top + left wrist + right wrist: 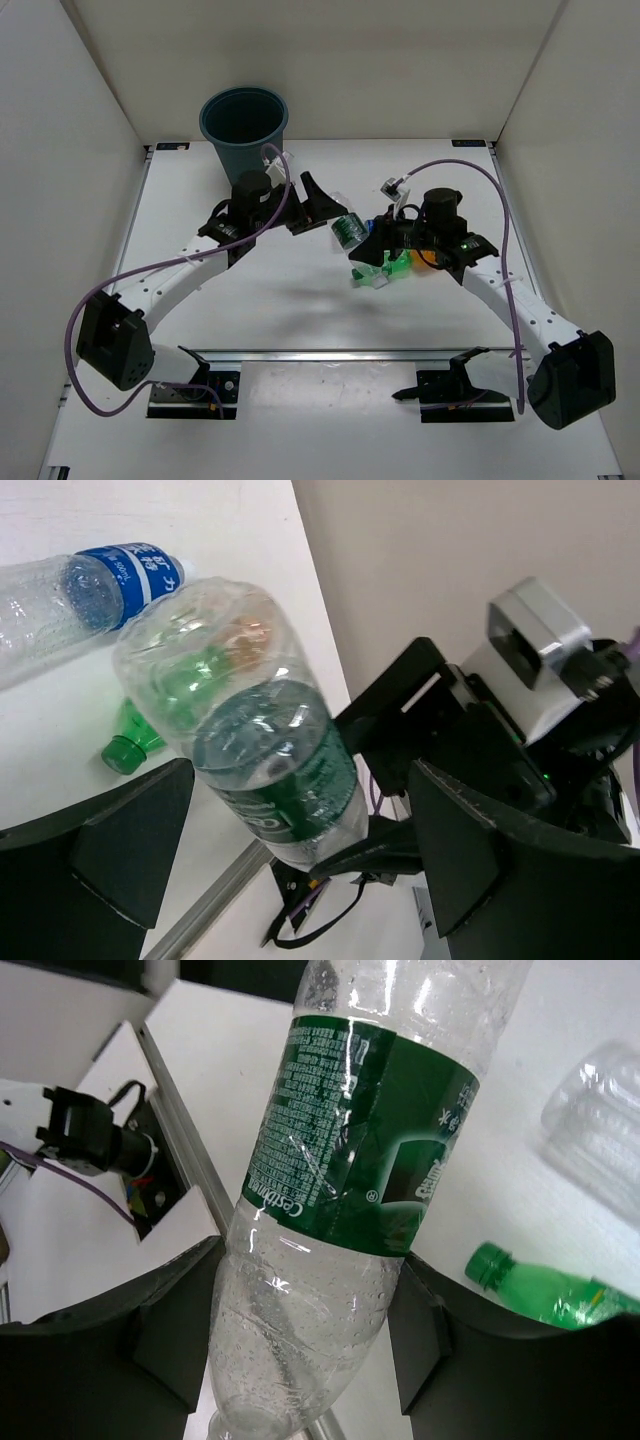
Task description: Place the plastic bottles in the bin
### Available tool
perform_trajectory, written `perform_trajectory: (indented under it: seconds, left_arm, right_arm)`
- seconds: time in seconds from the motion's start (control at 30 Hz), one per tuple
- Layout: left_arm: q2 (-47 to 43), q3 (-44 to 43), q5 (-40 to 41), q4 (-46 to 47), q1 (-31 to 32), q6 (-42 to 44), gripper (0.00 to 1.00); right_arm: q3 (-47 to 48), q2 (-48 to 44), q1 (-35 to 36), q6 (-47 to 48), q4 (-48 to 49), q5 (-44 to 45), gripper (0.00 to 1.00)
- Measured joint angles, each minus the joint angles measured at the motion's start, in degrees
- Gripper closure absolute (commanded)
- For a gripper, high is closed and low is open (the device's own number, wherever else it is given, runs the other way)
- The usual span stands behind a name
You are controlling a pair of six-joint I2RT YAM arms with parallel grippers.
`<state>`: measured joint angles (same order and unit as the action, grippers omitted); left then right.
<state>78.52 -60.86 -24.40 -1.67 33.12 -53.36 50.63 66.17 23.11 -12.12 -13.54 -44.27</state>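
Note:
The labelled end of the held bottle is still just beyond my left gripper's open fingers. The left gripper should stay nearly in place and close around it next, once my right gripper has brought it in between them.
My right gripper is shut on a clear bottle with a dark green label, holding it above the table by its upper part, near the cap. That bottle's other end sits just beyond the wide-open fingers of my left gripper, which do not touch it. From above, the held bottle lies between the left gripper and the right gripper. On the table under the right arm lie a green bottle, a blue-labelled clear bottle and an orange bottle. The dark teal bin stands at the back left.
White walls close in the table on the left, back and right. A metal rail runs across the near edge by the arm bases. A purple cable loops over the right arm.

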Motion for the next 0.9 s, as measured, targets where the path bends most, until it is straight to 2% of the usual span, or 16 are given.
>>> perform_trajectory:
  seconds: [0.4, 0.47, 0.57, 0.63, 0.73, 0.77, 0.8, 0.83, 0.87, 0.9]
  left_arm:
    - [-1.7, 1.4, 7.8, -1.5, 2.0, -1.8, 0.02]
    - [-0.5, 1.4, 7.7, -0.7, 2.1, -2.5, 0.08]
    - [1.0, 1.4, 7.9, -0.4, 2.4, -3.2, 0.31]
    - [1.0, 1.4, 8.6, -0.7, 2.5, -3.6, 0.38]
    - [0.8, 1.5, 9.0, -0.4, 2.4, -3.8, 0.45]
    - [0.6, 1.5, 9.2, -0.5, 2.3, -3.7, 0.47]
    - [0.4, 1.5, 9.4, -0.6, 2.2, -3.7, 0.5]
    - [0.2, 1.5, 9.4, -0.8, 2.0, -3.7, 0.51]
    - [0.1, 1.5, 9.4, -0.9, 1.9, -3.6, 0.52]
    - [-0.2, 1.5, 9.4, -1.1, 1.6, -3.4, 0.53]
  right_arm:
    - [-2.1, -1.0, 3.5, -4.6, 12.9, -2.8, 0.87]
    - [-2.6, -0.3, 4.8, -5.8, 15.3, -3.6, 0.86]
    - [-3.4, 0.4, 5.7, -6.9, 16.8, -4.0, 0.85]
    - [-3.7, 0.8, 5.7, -7.0, 17.2, -3.9, 0.84]
    - [-3.7, 0.8, 5.7, -7.0, 17.7, -3.2, 0.69]
    - [-3.7, 0.8, 5.7, -7.0, 17.7, -3.1, 0.61]
    - [-3.7, 0.8, 5.7, -7.0, 17.9, -3.1, 0.49]
    - [-3.7, 0.8, 5.7, -7.0, 18.0, -3.1, 0.33]
    - [-3.7, 0.8, 5.7, -7.3, 18.2, -2.8, 0.23]
    - [-3.7, 0.8, 5.6, -7.6, 18.1, -2.2, 0.03]
